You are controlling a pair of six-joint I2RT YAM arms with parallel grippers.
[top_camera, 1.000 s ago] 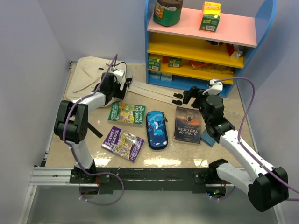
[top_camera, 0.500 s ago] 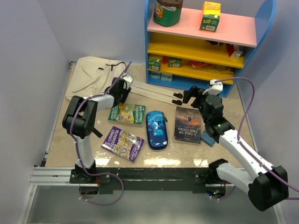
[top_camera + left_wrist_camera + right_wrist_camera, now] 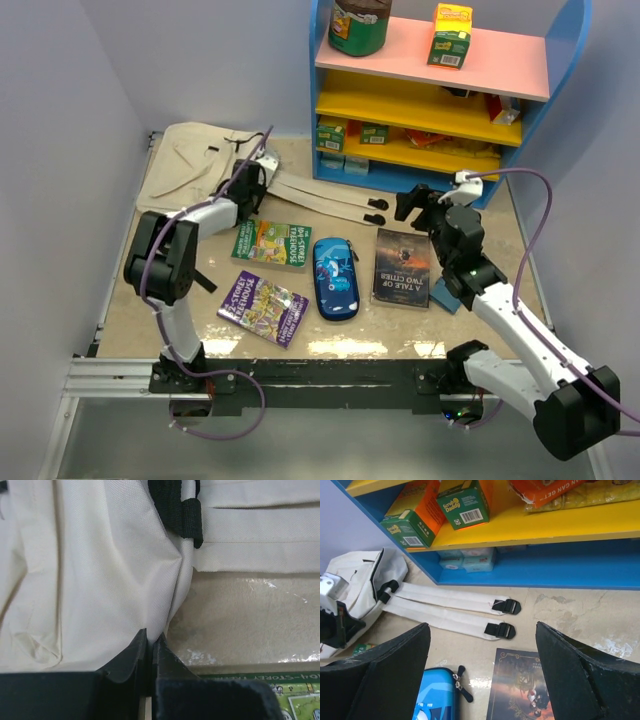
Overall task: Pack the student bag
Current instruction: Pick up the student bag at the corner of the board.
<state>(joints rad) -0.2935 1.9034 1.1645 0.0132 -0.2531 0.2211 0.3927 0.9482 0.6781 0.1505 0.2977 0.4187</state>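
My left gripper needs to go up, pull the fold back toward the pencil case (image 3: 326, 279), which is back of the gripper, and release, as the bag (image 3: 190, 160) is beyond the books.
The student bag (image 3: 190, 160) lies flat at the back left, a beige canvas backpack. Its two long straps (image 3: 320, 195) run right and end in black buckles (image 3: 378, 210). My left gripper (image 3: 252, 185) is at the bag's right edge. In the left wrist view it is shut (image 3: 150, 637) on a fold of the bag's canvas (image 3: 90, 570). My right gripper (image 3: 420, 205) hovers open above the far end of a dark book (image 3: 403, 267). The right wrist view shows nothing between its fingers (image 3: 482, 630), with the buckles (image 3: 501, 629) and the bag (image 3: 360, 575) beyond.
A green book (image 3: 272, 243), a purple book (image 3: 262, 307) and a blue zip pencil case (image 3: 336, 277) lie in front of the bag. A blue shelf unit (image 3: 322, 110) with boxes stands at the back right. Walls close in on the left and right.
My left gripper has closed onto the bag's edge after shifting along it, and the bag's raised flap now lies flat. My right gripper has narrowed a little and barely moved.
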